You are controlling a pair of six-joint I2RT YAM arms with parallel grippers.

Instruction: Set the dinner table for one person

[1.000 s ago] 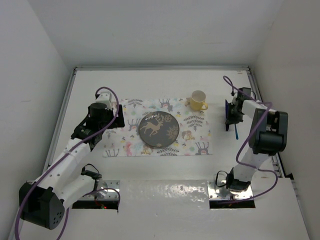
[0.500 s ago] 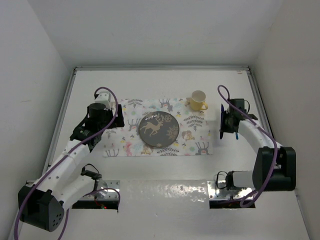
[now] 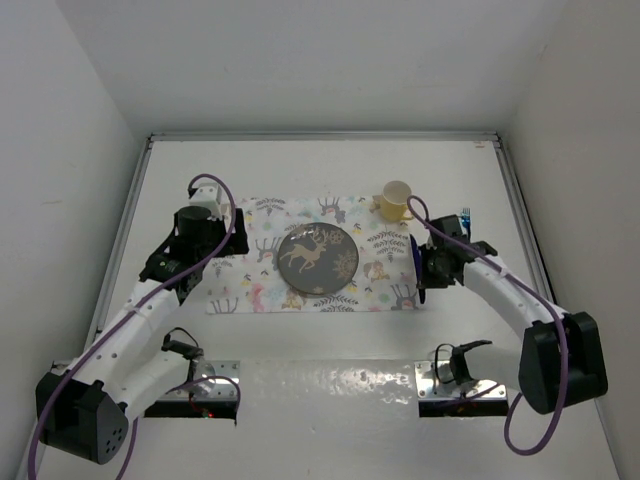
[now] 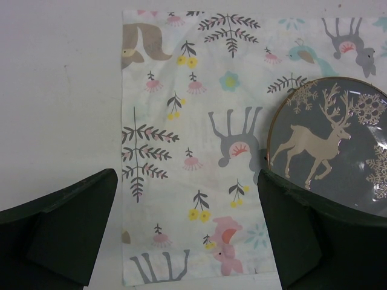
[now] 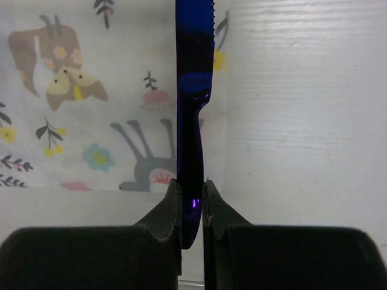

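My right gripper holds the knife point(image 5: 193, 109) and should next move it left in the top view, lower it and let it go. There is open placemat point(image 5: 124, 96) beside the plate below there.
On the white dinner table point(image 3: 300, 165) lies a pastel animal-print placemat point(image 3: 380, 275). On it sits a dark plate with a deer point(image 3: 318, 258). A yellow cup point(image 3: 395, 200) stands at the mat's far right corner. My right gripper point(image 3: 428, 268) is shut on a dark blue knife point(image 5: 193, 109). It holds the knife flat over the mat's right border point(image 5: 91, 90), blade pointing away from me. My left gripper point(image 3: 232, 235) is open and empty over the mat's left edge point(image 4: 181, 151). The plate point(image 4: 332, 145) is by its right finger.
A light blue end of something point(image 3: 466, 214) shows on the table right of the cup; the rest is hidden behind my right arm. Walls close in the table on three sides. A metal rail point(image 3: 120, 240) runs along the left edge.
My right arm has swung left with the knife, from the table's right side to the placemat's right border. The left arm has not moved.
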